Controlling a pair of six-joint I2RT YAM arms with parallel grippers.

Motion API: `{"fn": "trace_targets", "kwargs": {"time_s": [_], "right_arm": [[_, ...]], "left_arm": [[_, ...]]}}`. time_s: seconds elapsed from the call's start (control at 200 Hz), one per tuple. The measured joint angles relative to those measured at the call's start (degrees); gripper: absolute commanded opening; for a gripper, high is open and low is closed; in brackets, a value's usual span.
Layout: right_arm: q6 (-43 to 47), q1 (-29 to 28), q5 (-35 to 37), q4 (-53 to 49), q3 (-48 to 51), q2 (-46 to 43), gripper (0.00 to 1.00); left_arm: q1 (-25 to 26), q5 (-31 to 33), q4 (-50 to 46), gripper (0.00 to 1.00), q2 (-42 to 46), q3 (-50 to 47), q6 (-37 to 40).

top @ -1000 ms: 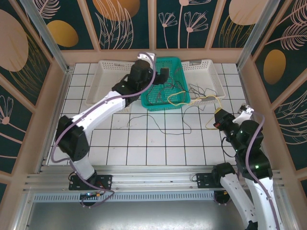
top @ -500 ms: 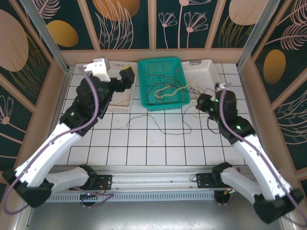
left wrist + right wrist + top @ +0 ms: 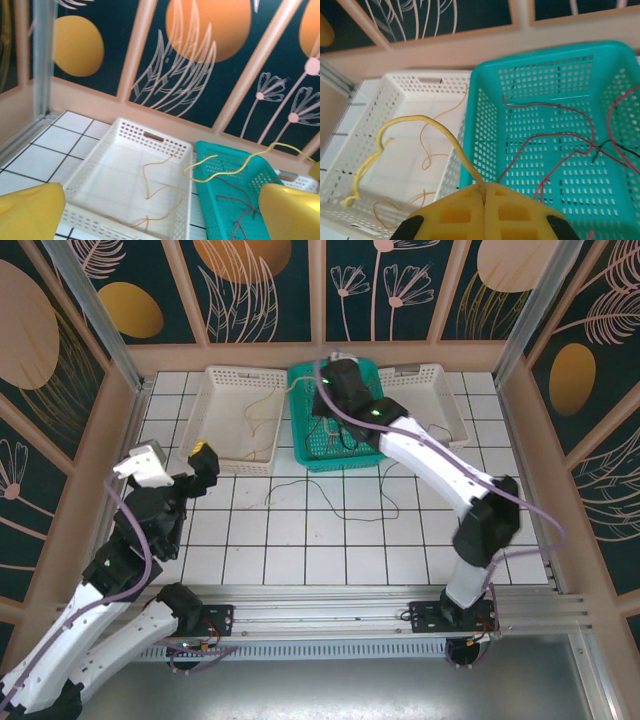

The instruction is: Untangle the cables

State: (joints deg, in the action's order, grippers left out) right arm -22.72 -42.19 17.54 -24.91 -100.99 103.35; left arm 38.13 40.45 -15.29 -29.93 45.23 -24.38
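The yellow cable's loose end hangs down at the orange cable's white basket. I will next swing my right gripper from the teal basket down into that basket to let go of the yellow cable.
My right gripper is shut on a yellow cable, which arcs up from the jaws and droops over the left white basket. In the top view that gripper hangs over the far left part of the teal basket. Red cables and a black one lie in the teal basket. An orange cable lies loose in the left white basket. My left gripper is open and holds nothing; it sits at the near left, apart from the baskets.
A thin black cable lies loose on the tiles in front of the teal basket. A second white basket stands at the back right. Wooden walls and metal posts close in the table.
The right arm swung from the right side across to the teal basket, carrying the yellow cable. The left arm drew back from the teal basket to the near left.
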Motion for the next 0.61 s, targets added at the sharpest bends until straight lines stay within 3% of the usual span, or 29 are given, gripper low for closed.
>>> {"fn": "trace_targets", "kwargs": {"time_s": [0.305,0.606], "right_arm": [[5.11,-4.92,-2.93,-10.99,-47.82,34.42,0.00],[6.91,-6.01,-12.66,-7.13,-46.82,42.58,0.00]], "left_arm": [[0.00,3.67,0.04,0.99,2.21,-1.62,-0.57],[0.00,4.20,0.07,0.99,2.21,-2.56,-0.48]]}}
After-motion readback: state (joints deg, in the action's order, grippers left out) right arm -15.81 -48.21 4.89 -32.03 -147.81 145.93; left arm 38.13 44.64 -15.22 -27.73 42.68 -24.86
